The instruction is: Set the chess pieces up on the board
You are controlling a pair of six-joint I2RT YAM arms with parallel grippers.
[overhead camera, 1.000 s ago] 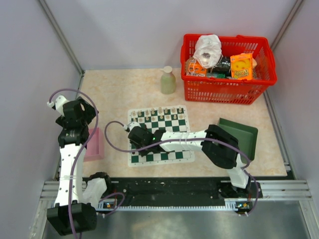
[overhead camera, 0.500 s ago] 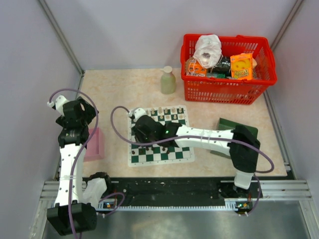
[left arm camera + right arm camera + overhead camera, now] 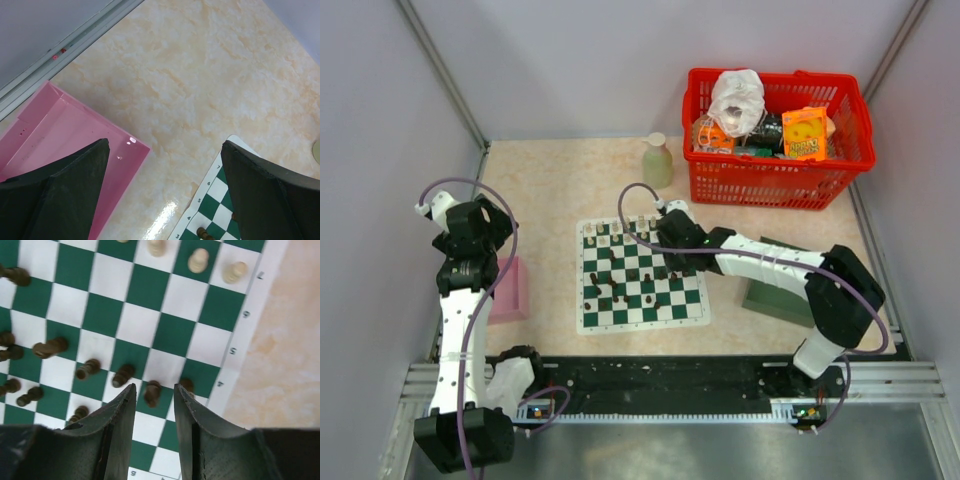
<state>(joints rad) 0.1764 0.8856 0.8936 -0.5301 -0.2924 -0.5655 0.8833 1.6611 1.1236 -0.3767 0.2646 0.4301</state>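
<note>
My right gripper eases sideways and down onto the dark piece nearest the board's numbered edge next. The piece is below the fingers, toward the right in the wrist view.
The green-and-white board [image 3: 642, 312] lies mid-table. Cream chess pieces [image 3: 630, 229] stand along its far row, and dark pieces [image 3: 618, 287] are scattered over its middle. My right gripper [image 3: 668, 257] hovers over the board's far right part. In the right wrist view it [image 3: 152, 390] is open and empty, with a dark piece [image 3: 152, 393] on the board just past its tips and cream pieces [image 3: 198, 260] beyond. My left gripper [image 3: 472, 228] is raised at the left. In the left wrist view it [image 3: 164, 144] is wide open and empty, above the pink tray [image 3: 65, 130] and the board's corner [image 3: 216, 197].
A dark green tray [image 3: 790, 285] lies at the right under my right arm. A red basket [image 3: 775, 180] of packets stands at the back right, with a pale bottle [image 3: 657, 160] beside it. The pink tray [image 3: 510, 290] lies left of the board. Walls close in both sides.
My right arm has swung from the board's left side to its far right, its elbow moving out to the right. The scattered dark pieces now show. The left arm has not moved.
</note>
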